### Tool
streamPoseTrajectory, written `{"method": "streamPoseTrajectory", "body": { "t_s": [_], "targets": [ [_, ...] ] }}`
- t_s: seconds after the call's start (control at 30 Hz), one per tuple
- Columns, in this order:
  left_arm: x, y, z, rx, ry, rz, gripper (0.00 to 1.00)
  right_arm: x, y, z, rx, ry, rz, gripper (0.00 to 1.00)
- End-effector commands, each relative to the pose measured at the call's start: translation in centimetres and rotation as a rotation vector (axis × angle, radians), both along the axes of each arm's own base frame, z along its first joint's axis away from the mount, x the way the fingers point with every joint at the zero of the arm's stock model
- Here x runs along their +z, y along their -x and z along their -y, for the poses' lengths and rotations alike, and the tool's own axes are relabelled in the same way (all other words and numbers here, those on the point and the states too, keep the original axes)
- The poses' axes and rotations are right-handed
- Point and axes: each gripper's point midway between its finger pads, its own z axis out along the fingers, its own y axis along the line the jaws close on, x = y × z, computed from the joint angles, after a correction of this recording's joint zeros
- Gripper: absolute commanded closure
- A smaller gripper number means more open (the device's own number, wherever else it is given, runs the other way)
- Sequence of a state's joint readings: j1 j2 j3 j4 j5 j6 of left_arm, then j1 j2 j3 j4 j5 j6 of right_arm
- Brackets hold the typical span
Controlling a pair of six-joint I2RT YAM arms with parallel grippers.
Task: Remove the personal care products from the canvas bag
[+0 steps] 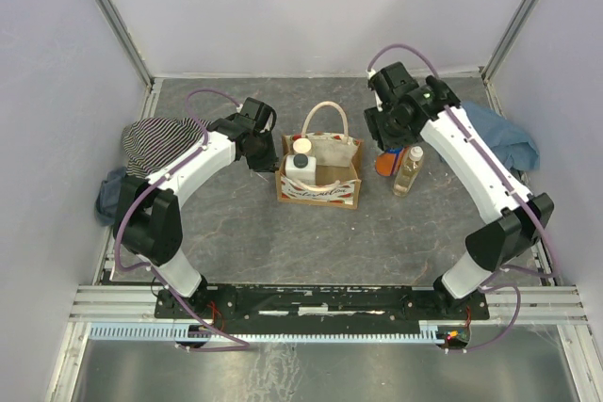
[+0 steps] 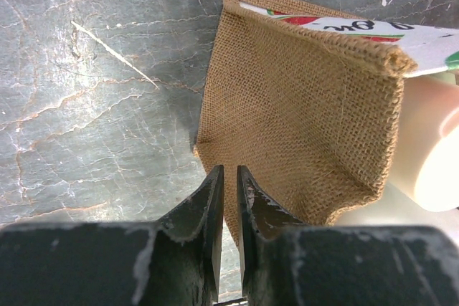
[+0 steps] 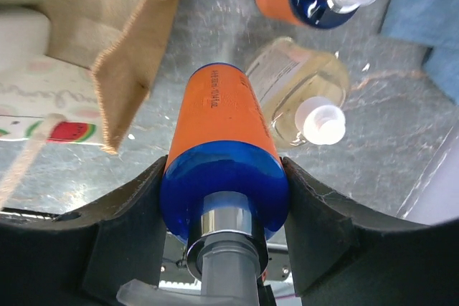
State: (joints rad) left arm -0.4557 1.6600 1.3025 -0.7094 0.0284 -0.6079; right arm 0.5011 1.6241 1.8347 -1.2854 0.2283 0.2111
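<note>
My right gripper will go down next between the bag (image 1: 318, 176) and the clear yellowish bottle and stand the pump bottle in that gap, because bare table shows there.
The tan canvas bag (image 1: 318, 176) stands mid-table with a white bottle with a dark cap (image 1: 301, 165) and a pale-topped bottle (image 1: 301, 145) inside. My left gripper (image 1: 267, 155) is at the bag's left side; in the left wrist view the gripper (image 2: 229, 173) is empty beside the canvas wall (image 2: 301, 105). My right gripper (image 1: 384, 134) is right of the bag, and in the right wrist view the gripper (image 3: 224, 170) is shut on an orange-and-blue pump bottle (image 3: 222, 134) held above the table. An orange bottle (image 1: 384, 165) and a clear yellowish bottle (image 1: 408, 171) stand just beyond it.
A striped garment (image 1: 160, 143) lies at the left behind my left arm. A blue cloth (image 1: 504, 134) lies at the right edge under my right arm, also in the right wrist view (image 3: 430, 19). The cell's walls close in the back and sides.
</note>
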Motion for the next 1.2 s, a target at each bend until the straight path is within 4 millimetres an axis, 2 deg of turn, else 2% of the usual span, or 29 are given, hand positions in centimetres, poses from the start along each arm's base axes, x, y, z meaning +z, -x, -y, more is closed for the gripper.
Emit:
{"method": "streamPoseTrajectory", "body": {
  "t_s": [0.0, 0.23, 0.4, 0.53, 0.57, 0.67, 0.77, 0.9, 1.03, 1.17],
  "targets": [
    [0.8, -0.1, 0.4, -0.036, 0.012, 0.027, 0.8, -1.5, -2.0, -0.2, -0.027, -0.052, 0.044, 0.56],
    [0.9, 0.0, 0.1, -0.034, 0.004, 0.031, 0.8, -6.8, -3.4, -1.0, -0.035, -0.038, -0.05, 0.56],
    [0.6, 0.0, 0.1, -0.035, 0.002, 0.023, 0.8, -9.5, -4.1, -1.1, -0.056, -0.006, -0.097, 0.57],
    [0.6, 0.1, 0.1, -0.038, 0.001, 0.022, 0.8, -10.7, -4.5, -0.8, -0.07, 0.02, -0.107, 0.57],
    [0.6, 0.1, 0.1, -0.039, -0.001, 0.022, 0.8, -10.9, -4.5, -0.8, -0.071, 0.023, -0.107, 0.55],
    [0.5, 0.1, 0.1, -0.041, -0.003, 0.021, 0.8, -10.9, -4.8, -0.5, -0.092, 0.036, -0.098, 0.41],
    [0.4, 0.0, 0.1, -0.042, -0.005, 0.02, 0.8, -10.6, -5.0, -0.1, -0.114, 0.048, -0.081, 0.18],
    [0.4, 0.0, 0.1, -0.043, -0.004, 0.02, 0.8, -9.0, -5.1, 0.3, -0.127, 0.048, -0.036, 0.08],
    [0.4, 0.0, 0.2, -0.046, -0.003, 0.02, 0.8, -6.3, -4.9, 0.1, -0.129, 0.002, 0.019, 0.05],
    [0.3, 0.0, 0.1, -0.046, -0.007, 0.019, 0.8, -1.0, -4.4, -1.5, -0.081, -0.135, 0.129, 0.11]
  ]
}}
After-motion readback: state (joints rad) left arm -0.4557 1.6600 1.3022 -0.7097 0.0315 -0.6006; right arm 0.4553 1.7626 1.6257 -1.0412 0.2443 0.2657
